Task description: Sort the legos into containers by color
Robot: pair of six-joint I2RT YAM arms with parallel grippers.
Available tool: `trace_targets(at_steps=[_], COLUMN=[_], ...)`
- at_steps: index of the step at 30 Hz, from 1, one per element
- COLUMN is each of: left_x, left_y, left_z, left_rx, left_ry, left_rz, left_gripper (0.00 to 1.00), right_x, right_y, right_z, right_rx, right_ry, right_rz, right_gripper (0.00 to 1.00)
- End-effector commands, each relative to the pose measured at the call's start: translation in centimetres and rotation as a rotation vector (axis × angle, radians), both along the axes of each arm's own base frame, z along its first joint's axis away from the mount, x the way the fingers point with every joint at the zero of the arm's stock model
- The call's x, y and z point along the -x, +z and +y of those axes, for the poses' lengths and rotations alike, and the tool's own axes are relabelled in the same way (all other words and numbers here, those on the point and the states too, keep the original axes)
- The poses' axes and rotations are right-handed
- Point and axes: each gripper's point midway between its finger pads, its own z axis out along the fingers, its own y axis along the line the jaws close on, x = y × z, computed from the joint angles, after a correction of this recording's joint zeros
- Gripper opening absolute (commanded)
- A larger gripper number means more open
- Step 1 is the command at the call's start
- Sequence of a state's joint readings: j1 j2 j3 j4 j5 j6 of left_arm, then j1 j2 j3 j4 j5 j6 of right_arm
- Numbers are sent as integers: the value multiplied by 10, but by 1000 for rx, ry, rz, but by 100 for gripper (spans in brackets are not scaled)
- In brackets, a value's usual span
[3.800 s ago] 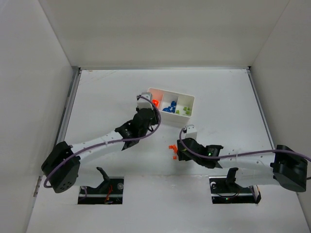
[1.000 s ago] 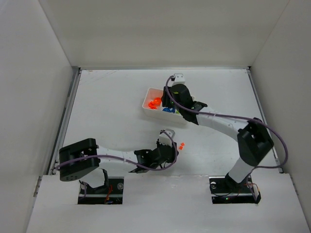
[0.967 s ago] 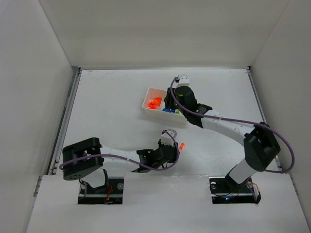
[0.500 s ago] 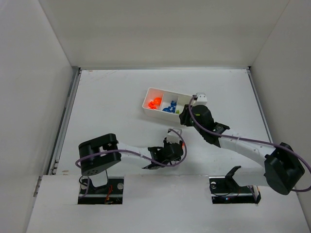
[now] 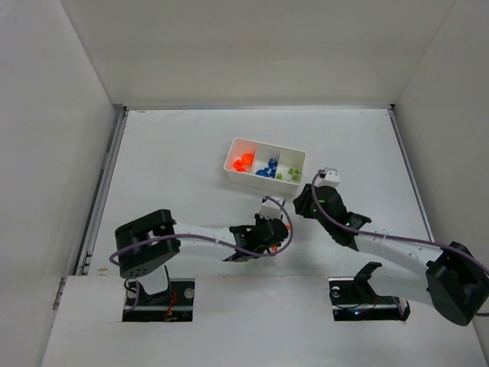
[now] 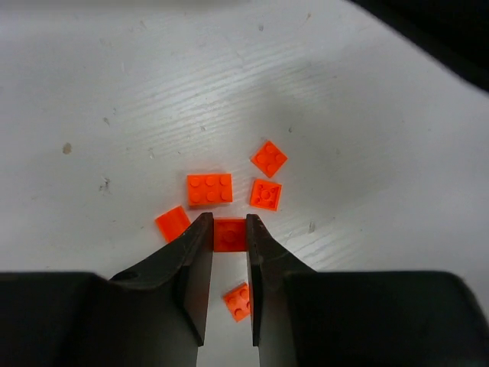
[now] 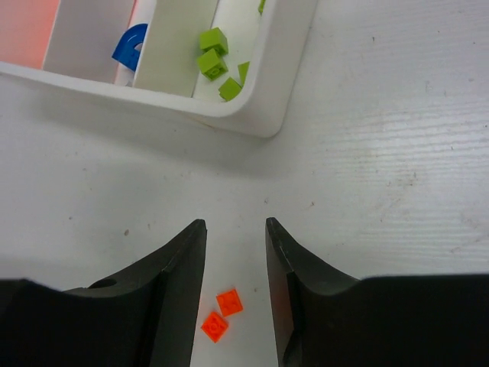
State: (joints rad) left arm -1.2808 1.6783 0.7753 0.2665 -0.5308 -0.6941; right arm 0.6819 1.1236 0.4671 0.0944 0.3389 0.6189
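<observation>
Next, my left gripper rises outward and to the left in the top view and releases the orange lego over the tray's orange-red section (image 5: 242,157), which holds matching legos.
The white tray (image 5: 231,151) holds orange-red legos (image 5: 243,162) in its left compartment, blue ones (image 5: 267,167) in the middle and yellow-green ones (image 5: 289,173) on the right. My left gripper (image 6: 228,220) is shut on a small orange lego (image 6: 229,235), low over the table among several loose orange legos (image 6: 209,189). My right gripper (image 7: 235,223) is open and empty, just in front of the tray's green corner (image 7: 263,115), with two orange legos (image 7: 222,313) lying below its jaws. In the top view the left gripper (image 5: 281,227) and right gripper (image 5: 299,206) are close together.
The white table (image 5: 168,176) is walled on the left, back and right. In the right wrist view the tray's green compartment holds green cubes (image 7: 212,57), and a blue rounded piece (image 7: 130,47) shows in the compartment beside it.
The right arm has pulled back from over the tray to the table in front of its right end. The left gripper has shifted right, onto the orange legos.
</observation>
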Motion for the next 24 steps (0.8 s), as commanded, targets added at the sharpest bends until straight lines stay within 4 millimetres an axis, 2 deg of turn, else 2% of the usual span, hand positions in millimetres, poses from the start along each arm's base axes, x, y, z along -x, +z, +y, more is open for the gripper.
trace_targets(at_steps=[1,3,5,12,18,22,24], left_x=[-17,-28,-47,-142,-208,-243,-254], left_y=[61,87,104,142,147,133,123], left_z=[5,9,18,55,73,86,91], left_rx=[108,161,184,258,224,170,143], left_ry=[27,33,69,255,344,402,422], left_rz=[-73,-103,-133,-214,-245,-242,-225], left_gripper=[12,12,13,14,15,17,20], right_x=[-1,3,9,33,55,76,82], right_y=[12,10,7,-17,-23,-21,-23], right_z=[-2,0,5,21,29,48,57], right_rx=[-65,-61,-57,-9,29,41,57], right_ry=[-55,-45,-27,25,58,143,178], right_rz=[-32,-21,-12,57,79,73,78], right_gripper=[42,40,40,42,42,43,44])
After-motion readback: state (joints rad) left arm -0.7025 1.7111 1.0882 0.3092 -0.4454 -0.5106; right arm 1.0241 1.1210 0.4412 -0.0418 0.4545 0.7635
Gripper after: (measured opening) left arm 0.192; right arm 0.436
